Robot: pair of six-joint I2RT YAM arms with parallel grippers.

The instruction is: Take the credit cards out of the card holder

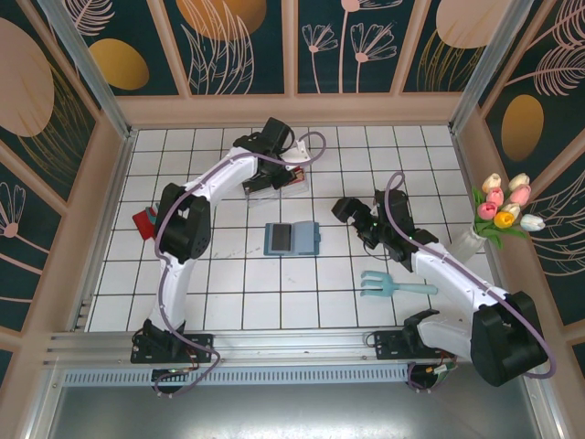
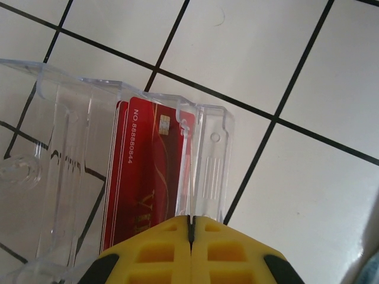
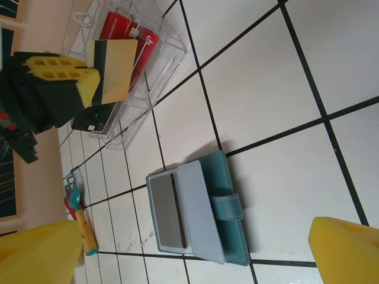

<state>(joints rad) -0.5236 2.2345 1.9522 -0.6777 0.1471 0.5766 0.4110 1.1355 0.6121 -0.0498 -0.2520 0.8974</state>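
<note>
The robot will lower the brownish-gold card (image 3: 116, 70) with its left gripper into the tray's slot beside the red card, then let go of that card there.
The teal card holder (image 1: 291, 238) lies open mid-table, and a dark card sits in its left panel. My left gripper (image 1: 285, 174) is over the clear tray (image 1: 265, 187), shut on the brownish-gold card (image 3: 116, 70). The left wrist view has that card edge-on between the fingers (image 2: 190, 223). A red card (image 2: 148, 171) and a dark card (image 3: 95, 120) lie in the tray (image 3: 157, 65). My right gripper (image 3: 192, 245) hangs open above the card holder (image 3: 237, 225), just right of it in the top view (image 1: 352, 212).
A light teal fork-shaped toy (image 1: 398, 285) lies near the right arm. A red object (image 1: 144, 222) sits at the left edge beside a small teal-and-yellow tool (image 3: 80, 216). A bunch of flowers (image 1: 503, 210) stands at the right wall.
</note>
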